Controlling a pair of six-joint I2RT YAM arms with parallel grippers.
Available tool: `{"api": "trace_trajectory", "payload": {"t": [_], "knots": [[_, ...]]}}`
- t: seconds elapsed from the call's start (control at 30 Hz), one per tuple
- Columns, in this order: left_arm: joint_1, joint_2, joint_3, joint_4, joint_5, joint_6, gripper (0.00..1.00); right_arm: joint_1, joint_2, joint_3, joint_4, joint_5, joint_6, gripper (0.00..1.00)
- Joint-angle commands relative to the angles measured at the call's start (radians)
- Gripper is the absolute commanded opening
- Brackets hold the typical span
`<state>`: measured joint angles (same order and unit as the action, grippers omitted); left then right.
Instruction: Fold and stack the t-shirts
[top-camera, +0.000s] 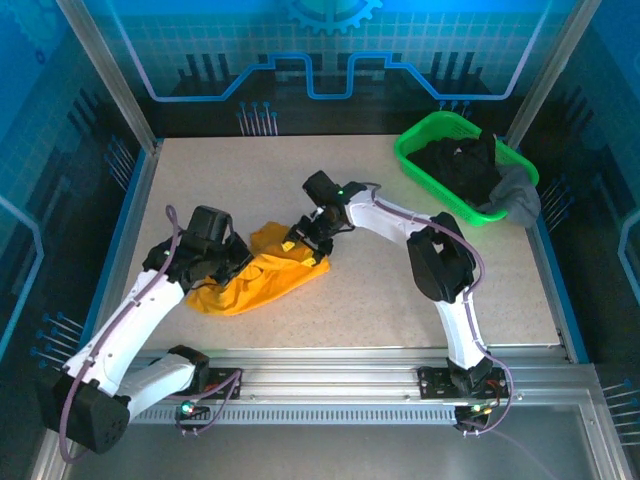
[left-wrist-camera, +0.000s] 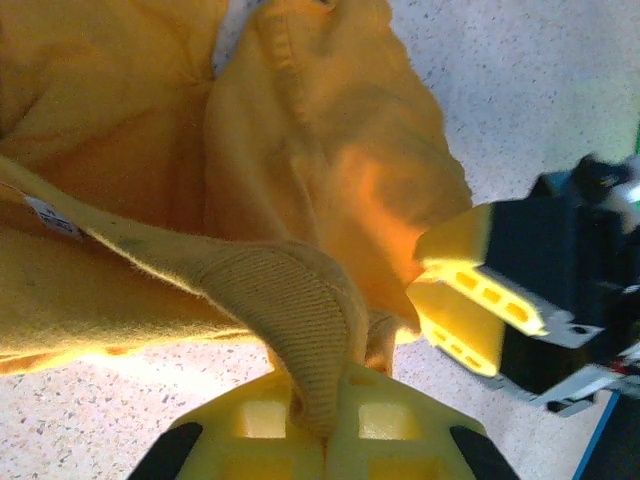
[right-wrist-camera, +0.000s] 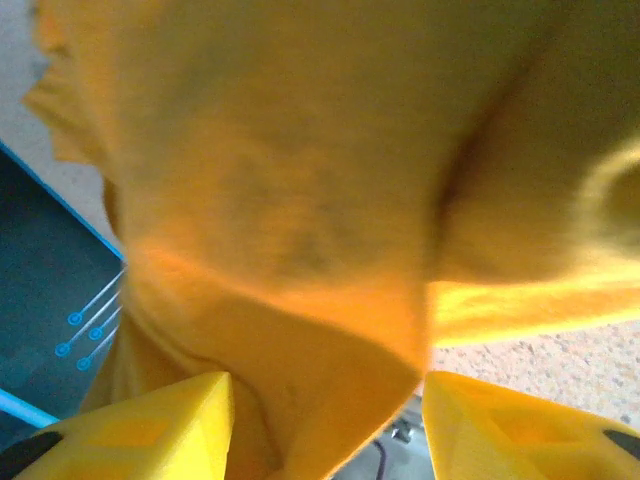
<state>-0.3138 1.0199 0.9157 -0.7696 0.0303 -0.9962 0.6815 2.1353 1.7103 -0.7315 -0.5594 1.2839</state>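
My left gripper rises next, carries the ribbed collar (left-wrist-camera: 300, 310) outward and will release it from higher up than now, as bare tabletop lies outward of the gripper and below.
A bright orange-yellow t-shirt (top-camera: 255, 282) lies crumpled on the table, left of centre, between my two arms. My left gripper (top-camera: 236, 264) is at its left side, and in the left wrist view the left gripper (left-wrist-camera: 325, 405) is shut on the ribbed collar (left-wrist-camera: 300, 310), which loops up out of the closed jaws. My right gripper (top-camera: 304, 240) is at the shirt's upper right edge. In the right wrist view the right gripper (right-wrist-camera: 325, 410) has its jaws well apart, with a loose fold of the t-shirt (right-wrist-camera: 300, 200) hanging between them and not pinched. The right gripper's yellow fingers (left-wrist-camera: 470, 300) also show beside the cloth.
At the back right stands a bright green basket (top-camera: 420, 165) holding dark clothes (top-camera: 465, 165), with a grey cloth (top-camera: 515, 200) draped over its right rim. Blue walls enclose the table on three sides. Bare tabletop (top-camera: 380, 290) lies around the shirt.
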Motion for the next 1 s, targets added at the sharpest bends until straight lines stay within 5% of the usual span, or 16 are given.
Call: {"api": "trace_trajectory", "payload": {"t": [0.0,0.2,0.33,0.6,0.97], "knots": [[-0.007,-0.021,0.037,-0.014,-0.023,0.019,0.0,-0.003,0.007,-0.026,0.042,-0.065,0.133,0.56],[-0.007,-0.023,0.055,0.0,-0.022,0.022,0.0,0.005,0.075,0.006,0.141,-0.07,0.222,0.52],[0.022,-0.003,0.091,0.03,-0.038,0.046,0.0,-0.053,0.117,0.122,0.154,0.037,0.207,0.01],[0.195,0.314,0.37,0.237,0.088,0.078,0.0,-0.239,0.065,0.439,0.119,0.219,0.051,0.0],[0.199,0.904,1.356,0.352,0.231,0.047,0.0,-0.412,-0.015,0.818,0.158,0.302,-0.14,0.0]]}}
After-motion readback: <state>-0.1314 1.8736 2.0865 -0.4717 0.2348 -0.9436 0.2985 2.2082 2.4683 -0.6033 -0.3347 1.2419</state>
